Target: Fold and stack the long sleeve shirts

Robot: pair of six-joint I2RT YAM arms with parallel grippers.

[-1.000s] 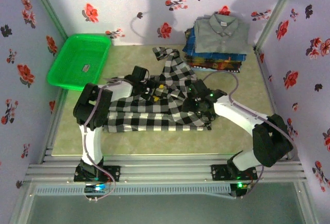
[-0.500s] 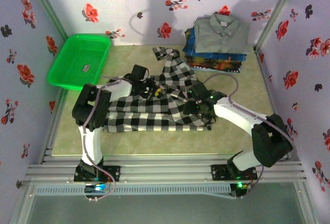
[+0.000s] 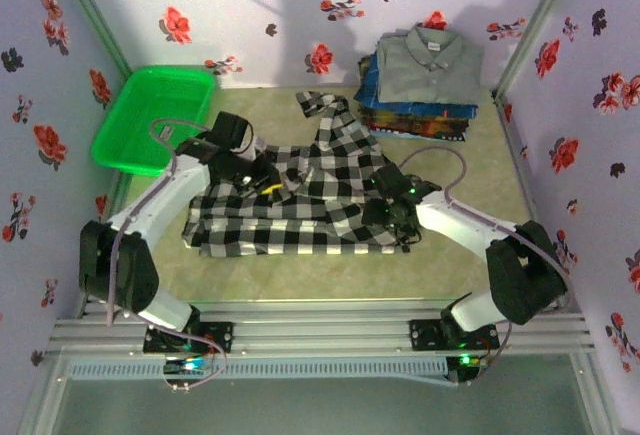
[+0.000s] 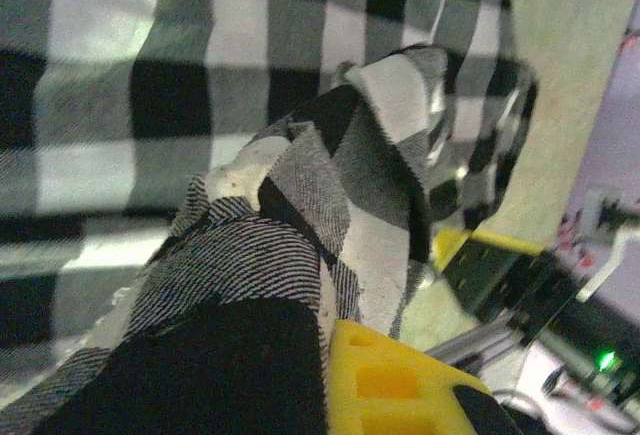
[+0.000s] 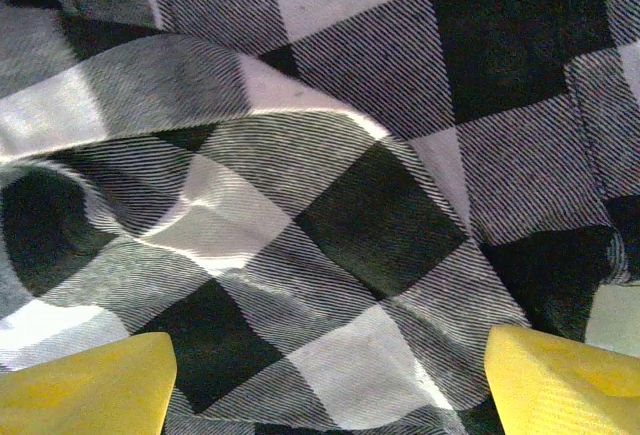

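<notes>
My left gripper will release the shirt's bunched fold back over the shirt's near corner (image 3: 213, 238) on the basket's side, as that corner lies back from it.
A black-and-white checked long sleeve shirt (image 3: 310, 195) lies partly folded in the middle of the table, one sleeve (image 3: 322, 107) reaching toward the back. My left gripper (image 3: 256, 181) sits at its left part, shut on a bunched fold of the checked cloth (image 4: 300, 205), which is pinched between the black and yellow fingers (image 4: 400, 380). My right gripper (image 3: 392, 211) hovers over the shirt's right edge. It is open, its yellow fingertips (image 5: 85, 385) wide apart above the checked cloth (image 5: 330, 215). A plain grey shirt (image 3: 425, 60) tops a stack of folded patterned shirts (image 3: 415, 117) at the back right.
A green plastic basket (image 3: 155, 115) stands at the back left, holding one small item. Flowered walls close in the table on three sides. Bare tabletop (image 3: 290, 280) lies between the shirt and the near rail.
The left gripper has closed on the checked cloth and shifted left, its arm swinging out to the left. The shirt's left edge has stayed where it was. The right gripper crept slightly to the front and stays open.
</notes>
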